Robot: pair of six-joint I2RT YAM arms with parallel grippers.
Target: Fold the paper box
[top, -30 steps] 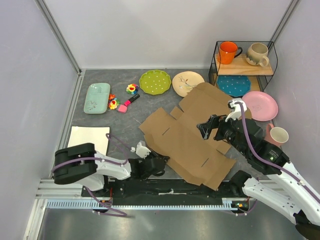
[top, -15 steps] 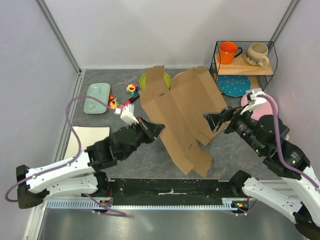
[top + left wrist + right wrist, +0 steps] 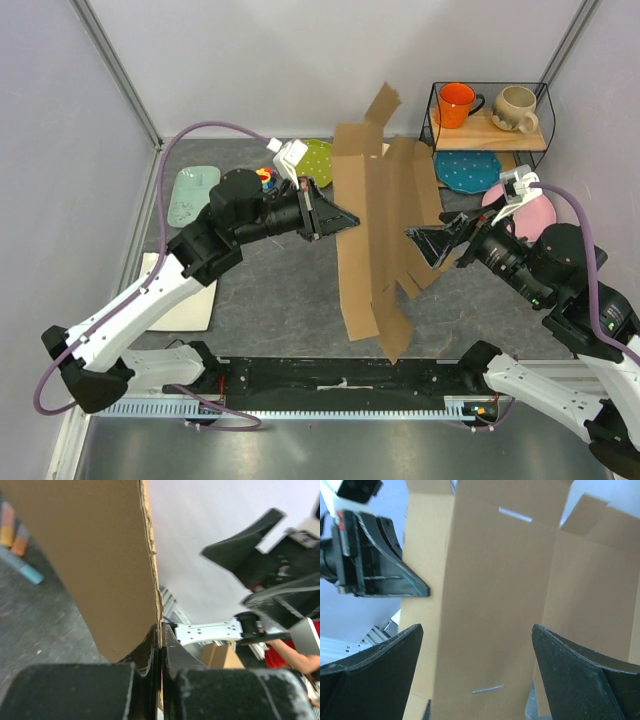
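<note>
My left gripper moves the upright cardboard's edge down and to the left in the top view next and releases it, since the bare grey tabletop lies that way.
The paper box, a flat brown cardboard die-cut with flaps and slits, is lifted on edge and stands nearly upright in the middle of the table. My left gripper is shut on its left edge; the cardboard runs straight between the pinched jaws of my left gripper. My right gripper is open just right of the sheet, its jaws spread wide and facing the cardboard face with a slit in it. My right gripper holds nothing.
A wire rack with an orange mug and a beige mug stands at back right over a teal plate. A pink plate, green plate, mint tray, small toys and a white tray lie around.
My left arm has risen and swung to the back, lifting the cardboard from lying flat to nearly upright. The right gripper stays open close to its right side.
</note>
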